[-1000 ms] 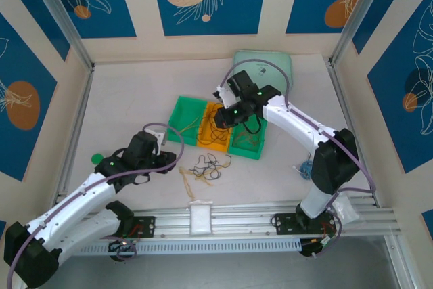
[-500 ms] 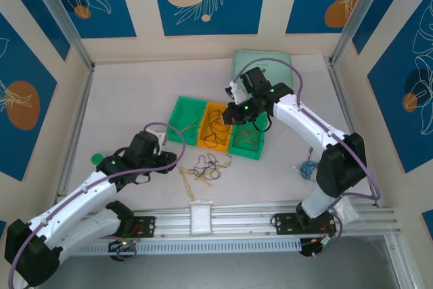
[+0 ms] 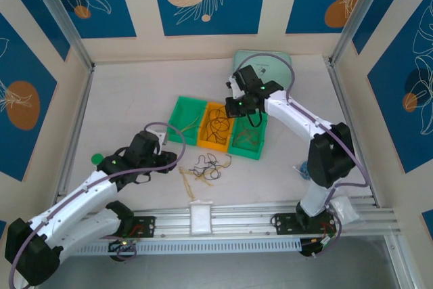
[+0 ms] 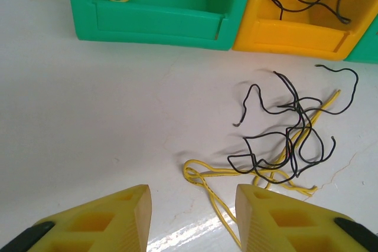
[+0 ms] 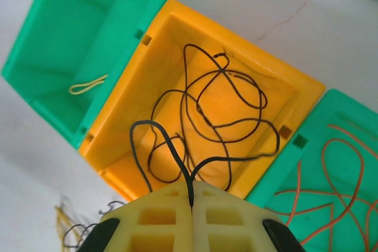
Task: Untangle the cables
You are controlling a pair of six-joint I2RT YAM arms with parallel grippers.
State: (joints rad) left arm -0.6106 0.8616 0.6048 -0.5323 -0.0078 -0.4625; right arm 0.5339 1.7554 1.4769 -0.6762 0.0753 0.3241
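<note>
My right gripper goes down toward the yellow bin's middle next and releases the cable there, since the yellow bin's bottom, where other black cables rest, is below it.
A tangle of black and yellow cables (image 3: 206, 167) lies on the white table in front of the bins; the left wrist view shows these cables (image 4: 289, 140) just ahead and to the right. My left gripper (image 3: 169, 160) hovers low at the tangle's left side, open (image 4: 192, 216), with a yellow strand running between its fingers untouched. Over the yellow bin (image 3: 215, 130) my right gripper (image 3: 233, 107) is shut (image 5: 191, 196) on a black cable (image 5: 190, 186) that loops down into that bin (image 5: 295, 95). Several black cables (image 5: 224, 107) rest inside.
A green bin (image 5: 56, 45) on the left holds one yellow loop (image 5: 87, 87). A green bin (image 5: 348, 122) on the right holds orange cables (image 5: 331, 187). A mint-green pad (image 3: 264, 65) lies at the back, a small blue item (image 3: 304, 167) at the right.
My right gripper has drifted slightly back and to the right above the bins, still pinching the black cable, and its elbow has swung. The left arm has stayed still.
</note>
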